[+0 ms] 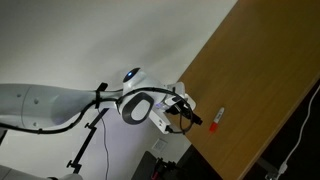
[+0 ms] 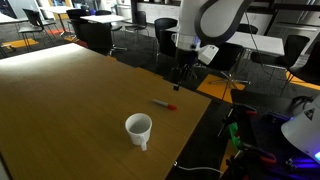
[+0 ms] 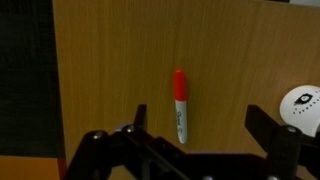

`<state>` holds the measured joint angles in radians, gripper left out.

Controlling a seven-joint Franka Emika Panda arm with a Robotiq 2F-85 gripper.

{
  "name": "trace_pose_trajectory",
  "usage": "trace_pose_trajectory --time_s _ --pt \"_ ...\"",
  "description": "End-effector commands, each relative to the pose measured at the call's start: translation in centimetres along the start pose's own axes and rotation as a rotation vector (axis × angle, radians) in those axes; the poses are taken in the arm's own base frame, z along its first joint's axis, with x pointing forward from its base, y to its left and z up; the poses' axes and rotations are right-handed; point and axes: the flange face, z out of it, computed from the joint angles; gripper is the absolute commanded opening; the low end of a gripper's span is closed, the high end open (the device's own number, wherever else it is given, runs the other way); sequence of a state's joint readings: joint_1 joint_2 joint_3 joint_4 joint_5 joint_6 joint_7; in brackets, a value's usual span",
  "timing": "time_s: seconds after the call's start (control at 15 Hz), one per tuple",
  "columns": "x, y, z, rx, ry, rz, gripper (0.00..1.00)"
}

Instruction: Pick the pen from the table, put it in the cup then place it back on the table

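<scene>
I need to move my gripper down and outward next, onto the pen's whitish end [image 1: 219, 114] [image 3: 181, 121], because the pen lies flat on the tabletop below and beyond the fingers of my open gripper.
The pen [image 3: 180, 105], red-orange with a whitish end, lies flat on the brown table [image 3: 110, 80]; both exterior views show it [image 1: 217, 119] [image 2: 164, 104] near the table's edge. The white cup [image 2: 138, 128] stands upright on the table a short way from the pen, and the wrist view catches it [image 3: 301, 108] at the right border. My gripper [image 3: 203, 125] hovers above the table, open, with the pen's whitish end between its two fingers [image 3: 140, 118] but nearer one of them. Nothing is held. In an exterior view the gripper [image 1: 188, 110] sits just off the table's edge.
The table's edge [image 2: 205, 100] runs close behind the pen, with a drop to the floor beyond. Office chairs [image 2: 225, 60] and desks stand behind the arm. A tripod [image 1: 85, 150] stands under the arm, and cables [image 1: 297, 145] hang beside the table.
</scene>
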<state>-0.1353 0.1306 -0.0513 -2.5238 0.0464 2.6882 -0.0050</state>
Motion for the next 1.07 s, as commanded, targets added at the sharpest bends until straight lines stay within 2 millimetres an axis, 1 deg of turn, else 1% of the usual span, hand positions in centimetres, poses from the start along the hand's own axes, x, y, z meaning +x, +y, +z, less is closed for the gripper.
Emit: trace_pose_trajectory --time_s 0.0,0.27,0.4,0.6,0.8,1.0 --pt "2.9 0.2 3.2 0.020 -0.021 -0.008 1.00" --pt "5.2 -0.1 6.5 -0.007 -0.024 -0.016 1.00" --pt "5.8 -0.4 8.1 -0.033 0.000 -0.041 1.00" --pt "6.1 -0.8 10.2 -0.059 0.046 -0.079 1.00" --pt "5.8 -1.1 11.9 -0.074 0.066 -0.099 1.00" --pt "5.7 -1.3 13.0 -0.076 0.077 -0.102 1.00"
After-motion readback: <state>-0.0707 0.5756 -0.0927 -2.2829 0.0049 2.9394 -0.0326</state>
